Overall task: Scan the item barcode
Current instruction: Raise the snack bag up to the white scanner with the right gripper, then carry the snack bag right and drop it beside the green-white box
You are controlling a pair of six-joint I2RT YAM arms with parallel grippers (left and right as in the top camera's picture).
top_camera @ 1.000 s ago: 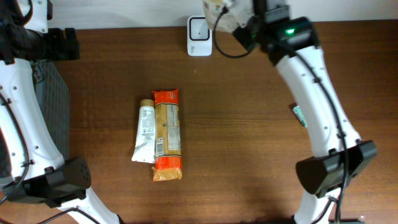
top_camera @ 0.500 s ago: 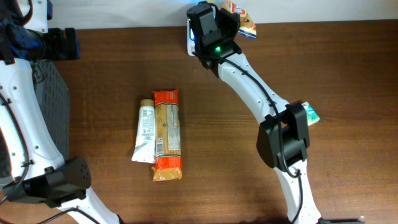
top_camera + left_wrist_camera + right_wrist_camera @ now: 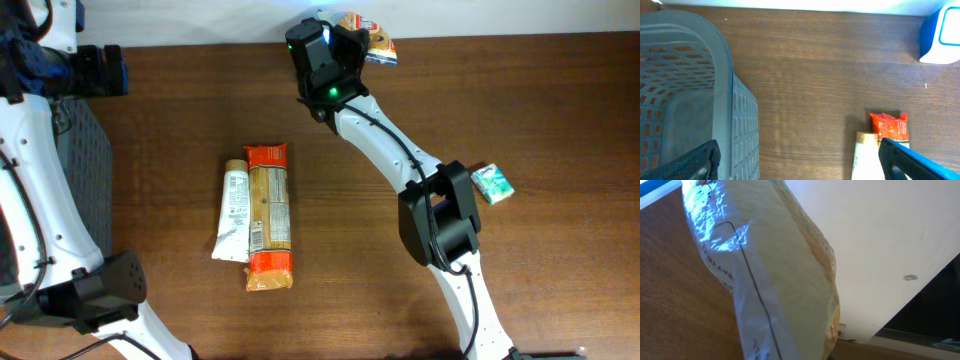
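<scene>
My right gripper is holding the snack bag and needs to move back and to the right in the overhead view. It should let the bag go there, because the tabletop beside the small green box is bare.
My right gripper (image 3: 352,38) is at the table's back edge, shut on a snack bag (image 3: 368,34) with an orange and brown print. The right wrist view is filled by the bag (image 3: 770,270), silvery and pale; the fingers themselves are hidden behind it. No barcode shows. The white scanner (image 3: 944,33), lit blue on one side, stands at the back edge; in the overhead view the right arm covers it. My left gripper (image 3: 802,167) hangs open at the far left beside the basket, nothing between its fingertips (image 3: 700,161).
A grey mesh basket (image 3: 85,165) sits at the left edge (image 3: 685,100). A white tube (image 3: 233,212) and an orange cracker packet (image 3: 269,215) lie side by side mid-table. A small green box (image 3: 492,184) lies at the right.
The right arm has swung left along the back edge with the bag and now covers the scanner from above. The green box has come into full view. The left arm has not moved.
</scene>
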